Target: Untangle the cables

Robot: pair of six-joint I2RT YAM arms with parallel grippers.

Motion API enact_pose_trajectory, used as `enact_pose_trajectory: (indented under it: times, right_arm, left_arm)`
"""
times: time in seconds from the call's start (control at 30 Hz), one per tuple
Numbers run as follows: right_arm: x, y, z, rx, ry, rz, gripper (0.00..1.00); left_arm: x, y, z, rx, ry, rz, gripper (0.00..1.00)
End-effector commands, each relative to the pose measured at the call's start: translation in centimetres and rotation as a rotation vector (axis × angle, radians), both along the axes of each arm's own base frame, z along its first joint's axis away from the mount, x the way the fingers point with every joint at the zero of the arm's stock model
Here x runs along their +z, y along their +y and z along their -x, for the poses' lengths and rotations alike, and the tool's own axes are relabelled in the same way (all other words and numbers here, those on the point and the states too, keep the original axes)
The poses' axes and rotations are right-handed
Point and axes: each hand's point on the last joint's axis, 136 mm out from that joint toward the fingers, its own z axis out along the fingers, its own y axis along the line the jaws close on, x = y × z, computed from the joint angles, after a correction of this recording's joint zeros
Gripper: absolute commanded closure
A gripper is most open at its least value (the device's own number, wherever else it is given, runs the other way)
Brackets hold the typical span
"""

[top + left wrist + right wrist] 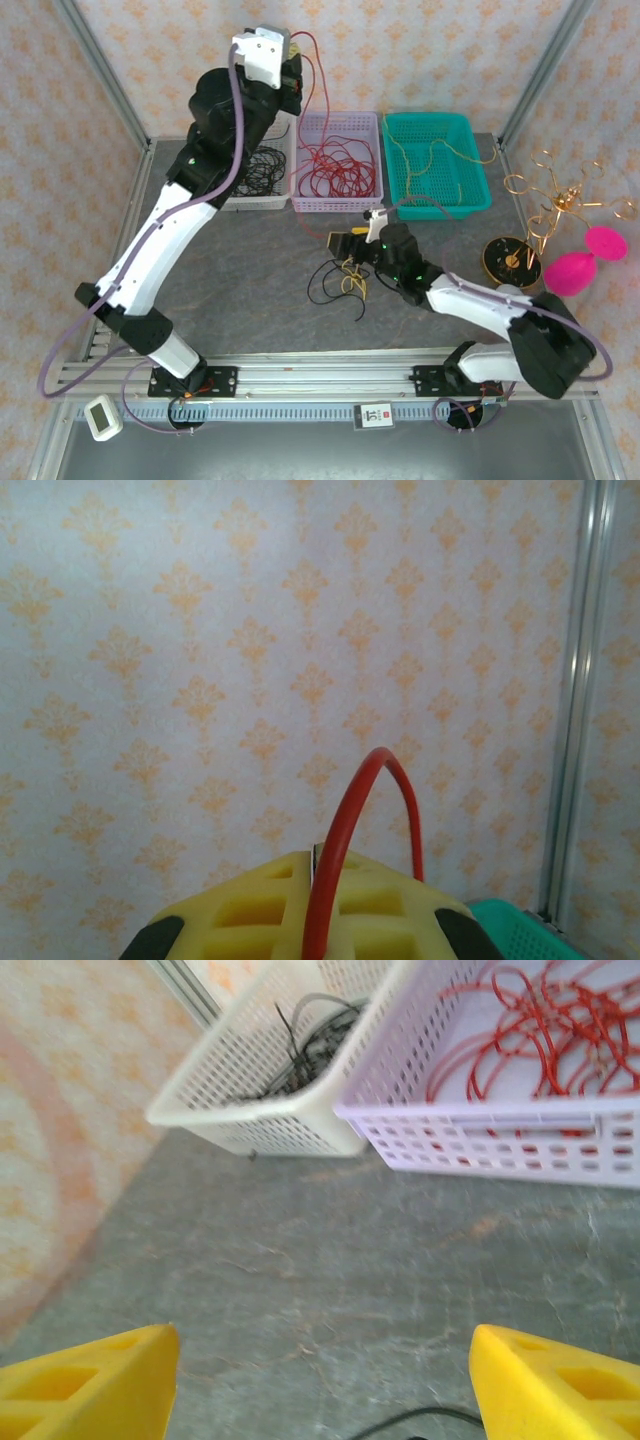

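My left gripper should next go down from its raised spot to the lilac basket and let go of the red cable there, since other red cables are already inside.
My left gripper (pixel 294 55) is raised high at the back, shut on a red cable (pixel 345 810) that arches out from between its yellow pads (pixel 250 910). From there the red cable (pixel 318 90) hangs down into the lilac basket (pixel 372 120). A small tangle of black and yellow cables (pixel 340 280) lies on the table's middle. My right gripper (pixel 345 243) hovers just behind that tangle, low over the table. Its jaws stand wide open over bare table (pixel 325 1380), with a black strand (pixel 420 1422) at the bottom edge between them.
Three baskets line the back: a white one (pixel 232 203) with black cables, the lilac one (pixel 480 1145) with red cables (pixel 530 1020), a teal one (pixel 470 130) with yellow cables. A gold wire stand (pixel 560 195), a black disc (pixel 510 262) and pink balls (pixel 575 270) sit right.
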Motion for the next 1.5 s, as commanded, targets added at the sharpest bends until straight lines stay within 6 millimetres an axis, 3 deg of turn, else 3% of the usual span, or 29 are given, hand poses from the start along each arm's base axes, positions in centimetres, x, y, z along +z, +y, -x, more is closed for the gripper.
enact_pose_trajectory:
  times: [0.0, 0.1, 0.37, 0.4, 0.53, 0.73, 0.87, 0.93, 1.03, 1.1, 1.2, 1.37, 1.47]
  right_arm:
    - [1.5, -0.9, 1.1, -0.005, 0.023, 0.011, 0.24]
    - [2.1, -1.9, 2.1, -0.007, 0.031, 0.042, 0.24]
    - [1.3, -6.4, 4.4, -0.127, 0.085, 0.105, 0.26]
    - [1.4, -6.7, 4.8, -0.131, 0.083, 0.096, 0.26]
    - [1.5, -7.7, 5.7, -0.151, 0.088, 0.068, 0.29]
    - [1.3, -8.3, 5.9, -0.178, 0.1, 0.071, 0.3]
    - [-0.4, -8.5, 5.7, -0.196, 0.154, 0.123, 0.31]
    - [-1.6, -8.7, 5.6, -0.206, 0.187, 0.159, 0.31]
    - [-3.2, -8.7, 5.7, -0.202, 0.222, 0.192, 0.31]
    - [-4.1, -8.7, 5.7, -0.204, 0.239, 0.209, 0.31]
    - [-5.2, -8.7, 5.6, -0.206, 0.257, 0.233, 0.31]
    - [-6.4, -8.7, 4.6, -0.223, 0.259, 0.294, 0.31]
    - [-6.7, -6.7, 4.5, -0.098, 0.248, 0.343, 0.35]
  left_arm:
    - [2.5, 0.5, -1.0, 0.015, -0.097, 0.05, 1.0]
    - [1.8, -0.2, -3.2, 0.029, -0.094, 0.041, 1.0]
    - [-3.6, -1.1, -10.1, 0.046, -0.028, 0.046, 1.0]
    - [-5.8, -1.9, -11.6, 0.042, 0.001, 0.027, 1.0]
    - [-10.9, -3.7, -14.7, 0.015, 0.072, -0.017, 1.0]
    - [-21.3, -5.6, -17.5, -0.013, 0.215, -0.036, 1.0]
    - [-28.1, -5.6, -19.2, 0.027, 0.331, -0.047, 1.0]
    - [-31.5, -5.6, -19.9, 0.049, 0.408, -0.054, 0.86]
    - [-34.7, -5.6, -19.9, 0.064, 0.5, -0.058, 0.61]
    - [-35.9, -5.4, -19.1, 0.056, 0.538, -0.058, 0.52]
    - [-35.4, -4.8, -16.9, 0.041, 0.541, -0.038, 0.45]
    - [-31.9, -3.1, -12.2, 0.039, 0.527, -0.029, 0.36]
    - [-29.7, -2.1, -8.1, 0.013, 0.525, -0.028, 0.38]
